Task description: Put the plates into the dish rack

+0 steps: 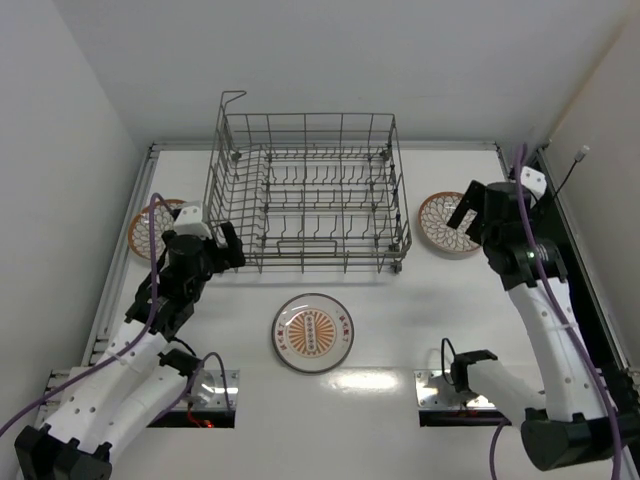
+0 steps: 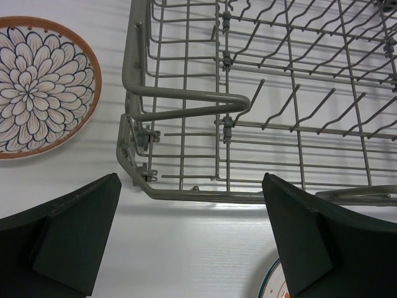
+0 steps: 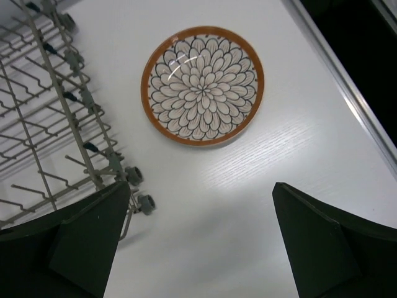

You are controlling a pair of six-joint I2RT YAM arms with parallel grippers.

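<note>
I should next tilt my right gripper and move it down and toward the dark strip, onto the right flower-petal plate's rim facing that dark strip [image 3: 259, 92]. The open tabletop there leaves room for its fingers.
The grey wire dish rack [image 1: 305, 195] stands at the back middle of the table, with no plates in it. A flower-petal-pattern plate [image 1: 150, 228] lies left of it, also in the left wrist view [image 2: 40, 87]. A second flower-petal plate [image 1: 448, 222] lies right of it, also in the right wrist view [image 3: 203, 85]. The white plate with the orange sunburst [image 1: 312, 332] lies in front of the rack. My left gripper [image 1: 215, 243] is open and empty near the rack's front left corner [image 2: 139, 180]. My right gripper [image 1: 466, 212] is open and empty, above the right plate.
A raised rail [image 1: 125, 250] runs along the table's left edge and a dark strip [image 1: 580, 260] along the right. The rack has small wheels [image 3: 133, 177] at its corner near my right gripper. White walls close in the back and sides.
</note>
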